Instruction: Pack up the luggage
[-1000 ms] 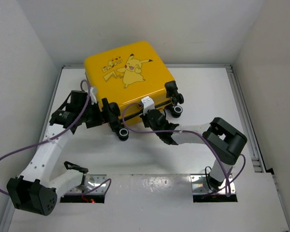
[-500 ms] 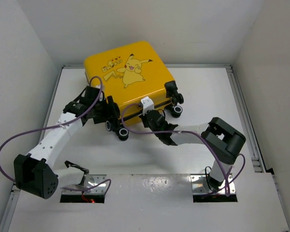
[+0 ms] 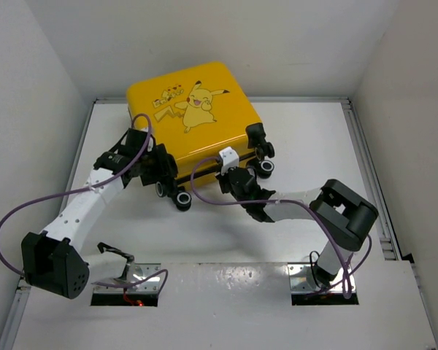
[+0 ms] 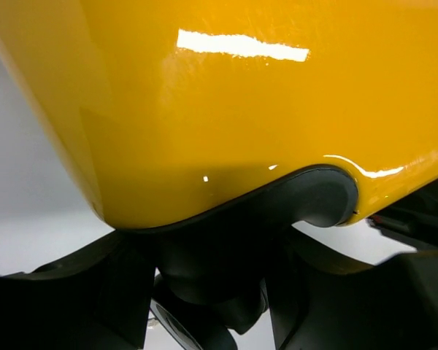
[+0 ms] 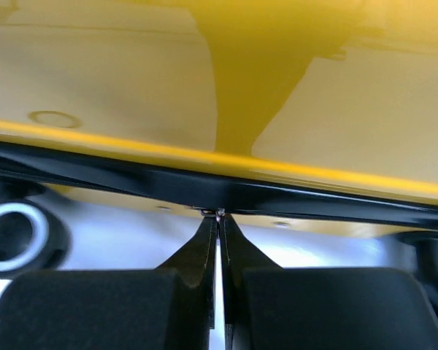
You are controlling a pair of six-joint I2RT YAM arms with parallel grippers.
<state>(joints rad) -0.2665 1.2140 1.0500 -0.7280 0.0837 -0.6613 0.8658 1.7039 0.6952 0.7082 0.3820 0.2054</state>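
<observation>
Next, my left gripper pulls the suitcase's wheel mount (image 4: 226,248) to the left in the top view onto bare tabletop, then releases, to straighten the slanted suitcase.
The luggage (image 3: 197,117) is a yellow hard-shell suitcase with a Pikachu cartoon. It lies shut at the back of the table (image 3: 226,233). My left gripper (image 3: 158,169) is at its front left corner. In the left wrist view the yellow shell (image 4: 241,109) fills the frame and the fingers (image 4: 66,299) stand on both sides of the black wheel mount (image 4: 226,248), closed against it. My right gripper (image 3: 230,173) is at the front edge. In the right wrist view its tips (image 5: 219,217) are pinched on the small metal zipper pull (image 5: 219,212) at the black zipper seam (image 5: 314,200).
Black wheels stick out at the suitcase's front corners (image 3: 182,201) (image 3: 266,168); one shows in the right wrist view (image 5: 11,233). White walls close in the table on the left, back and right. Purple cables loop from both arms.
My left arm has swung in to the suitcase's front left corner. My right gripper has slid a little to the right along the zipper seam.
</observation>
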